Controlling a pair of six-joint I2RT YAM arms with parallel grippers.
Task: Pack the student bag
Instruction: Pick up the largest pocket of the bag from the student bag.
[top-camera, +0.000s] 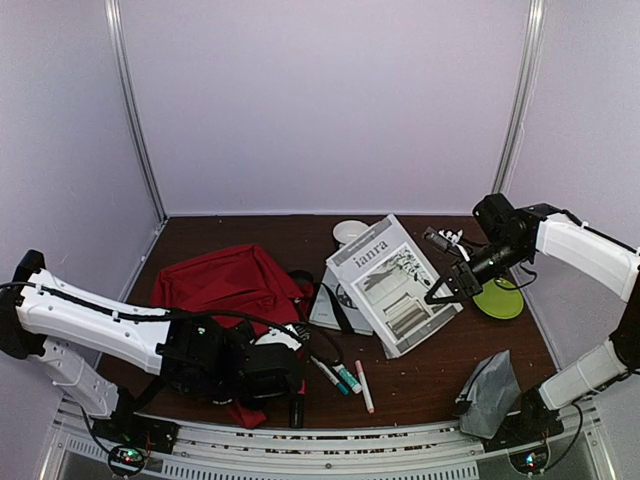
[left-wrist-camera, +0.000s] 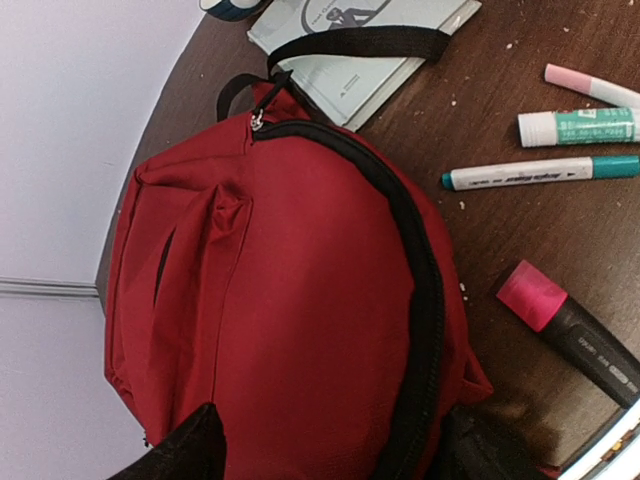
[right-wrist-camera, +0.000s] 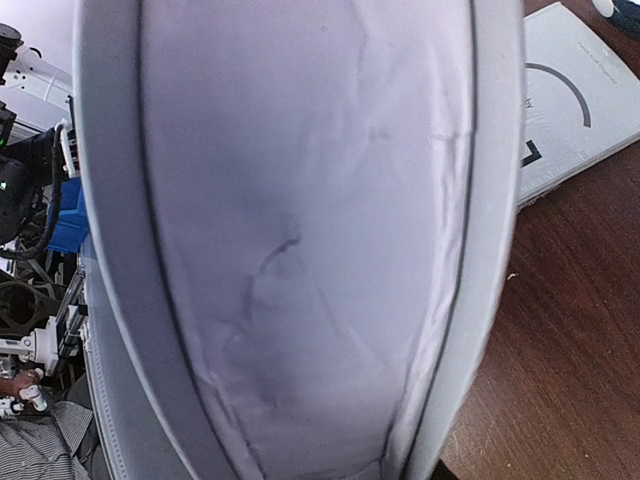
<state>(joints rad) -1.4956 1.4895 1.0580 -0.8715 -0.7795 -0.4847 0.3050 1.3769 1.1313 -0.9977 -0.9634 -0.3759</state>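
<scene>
My right gripper carries the magazine (top-camera: 395, 285) to the left in the top view next, into the red backpack (top-camera: 228, 283), and releases it.
The red backpack (top-camera: 228, 283) lies flat at the left middle of the table and fills the left wrist view (left-wrist-camera: 290, 300), its black zipper undone along the curve. My left gripper (top-camera: 280, 355) is at the bag's near edge, open, and its black fingertips (left-wrist-camera: 185, 450) straddle the red fabric. My right gripper (top-camera: 447, 290) is shut on the right edge of a grey-white magazine (top-camera: 395, 285) and holds it tilted above the table. The magazine's plain cover (right-wrist-camera: 300, 250) fills the right wrist view and hides the fingers.
A second book (top-camera: 335, 300) lies under a bag strap (left-wrist-camera: 360, 42). Markers (top-camera: 340, 377) and a pink highlighter (left-wrist-camera: 560, 320) lie right of the bag. A green disc (top-camera: 500, 298), a grey pouch (top-camera: 490, 393) and a white roll (top-camera: 350, 232) are nearby.
</scene>
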